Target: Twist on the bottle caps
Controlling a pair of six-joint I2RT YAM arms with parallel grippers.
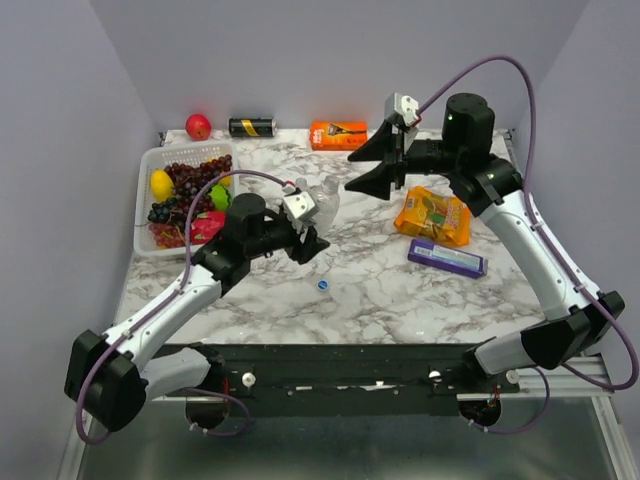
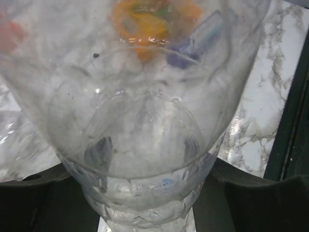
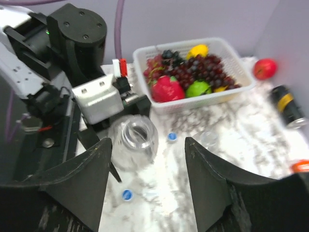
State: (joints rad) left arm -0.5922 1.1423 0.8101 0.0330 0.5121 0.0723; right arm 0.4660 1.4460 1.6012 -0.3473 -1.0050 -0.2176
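Next, my right gripper comes back, tilts to point down and lowers onto the near blue cap, because the held bottle's neck is uncapped.
A clear bottle (image 1: 324, 206) stands upright in my left gripper (image 1: 311, 238), which is shut on its lower body. In the left wrist view the bottle (image 2: 145, 121) fills the frame between the dark fingers (image 2: 263, 193). From the right wrist view its neck (image 3: 135, 136) is open, with no cap on it. Two blue bottle caps (image 3: 172, 137) (image 3: 127, 194) lie on the marble near it; one cap (image 1: 322, 284) shows from above. A second clear bottle (image 3: 210, 140) stands faintly to the right. My right gripper (image 3: 148, 145) hangs open above them, holding nothing.
A white basket (image 1: 146, 170) of fruit sits at the back left, with a red apple (image 1: 198, 126) and a black-and-gold can (image 1: 251, 127) behind it. An orange box (image 1: 338, 134), an orange snack packet (image 1: 432, 215) and a purple box (image 1: 446, 258) lie on the right.
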